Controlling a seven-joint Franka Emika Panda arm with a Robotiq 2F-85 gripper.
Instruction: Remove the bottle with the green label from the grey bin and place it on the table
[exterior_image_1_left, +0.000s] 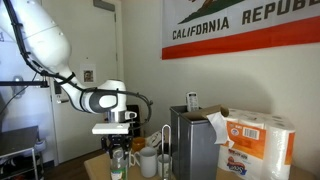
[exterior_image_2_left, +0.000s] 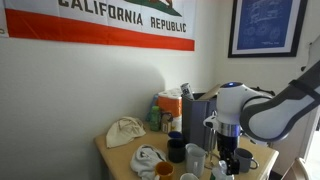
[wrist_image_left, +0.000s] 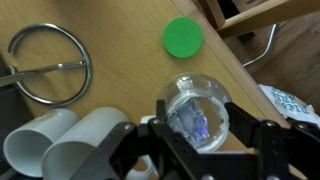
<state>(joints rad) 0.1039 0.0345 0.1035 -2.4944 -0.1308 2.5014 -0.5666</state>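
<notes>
My gripper is over the tabletop beside the white mugs and will stay there. It will open its fingers to let go of the bottle (exterior_image_1_left: 118, 161), because the bottle is upright outside the grey bin.
The bottle (exterior_image_1_left: 118, 161) is slim and pale with a green label. It stands upright just left of the white mugs (exterior_image_1_left: 148, 160), outside the grey bin (exterior_image_1_left: 195, 140). My gripper (exterior_image_1_left: 118, 138) is above it, shut on its upper part. In the wrist view I look straight down on the clear round bottle (wrist_image_left: 195, 110), with my gripper's (wrist_image_left: 196, 128) black fingers pressed on both sides. Its base is low over the wooden table (wrist_image_left: 120, 30); I cannot tell whether it touches. The bin also shows in an exterior view (exterior_image_2_left: 196, 115), behind my gripper (exterior_image_2_left: 232, 152).
A green round lid (wrist_image_left: 183, 37) and a metal ring (wrist_image_left: 50, 62) lie on the table. Two white mugs (wrist_image_left: 60, 140) stand close beside the bottle. The paper-towel pack (exterior_image_1_left: 262, 145) is beside the bin. A crumpled cloth (exterior_image_2_left: 125, 130) lies on the table (exterior_image_2_left: 120, 155).
</notes>
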